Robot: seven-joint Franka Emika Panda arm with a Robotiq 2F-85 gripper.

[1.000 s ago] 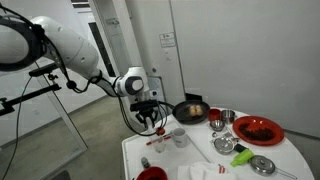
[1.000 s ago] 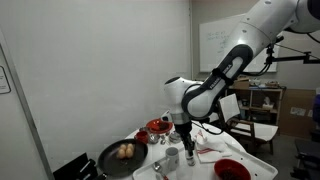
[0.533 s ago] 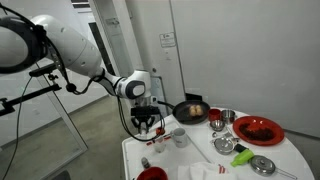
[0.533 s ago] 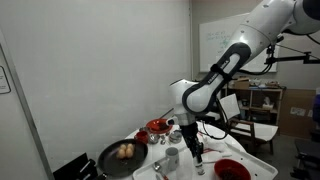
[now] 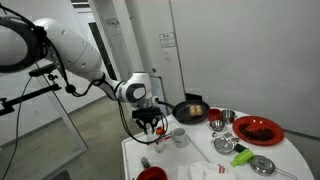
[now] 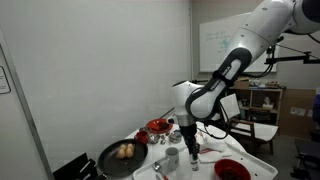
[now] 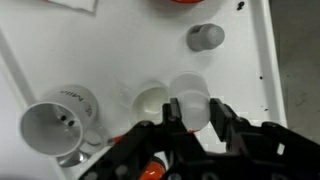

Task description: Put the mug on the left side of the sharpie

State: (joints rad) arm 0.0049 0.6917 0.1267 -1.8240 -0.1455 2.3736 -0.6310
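Observation:
The thing in my gripper's fingers still hangs above the table, so my gripper will move down to the white tabletop (image 5: pixel 157 147) (image 7: pixel 173 80) beside the pale round shape and release it there.
In the wrist view my gripper (image 7: pixel 195 106) comes in from the bottom, shut on a small pale round cup held between the two black fingers (image 7: pixel 218 112). The cup hangs just above the white table (image 7: pixel 110 50). In both exterior views the gripper (image 5: pixel 150 128) (image 6: pixel 193 152) points down over the table, over its far-left part in the first and near its middle in the second, and its fingers mostly hide the cup. A short reddish stick, the sharpie (image 5: pixel 146 161), lies on the table below the gripper. An orange-red bit (image 7: pixel 152 172) shows under the gripper body; I cannot tell what it is.
A larger white cup (image 7: pixel 60 125) (image 5: pixel 179 137) stands close beside the gripper, with a pale round shape (image 7: pixel 150 100) between them. Further off are a black frying pan (image 5: pixel 191 110), a metal bowl (image 5: pixel 224 116), a red plate (image 5: pixel 258 129), a red bowl (image 5: pixel 152 174) and a grey cap (image 7: pixel 205 37).
The gripper has sunk a little toward the table and shifted slightly sideways, still shut on the cup. Nothing else on the table has moved.

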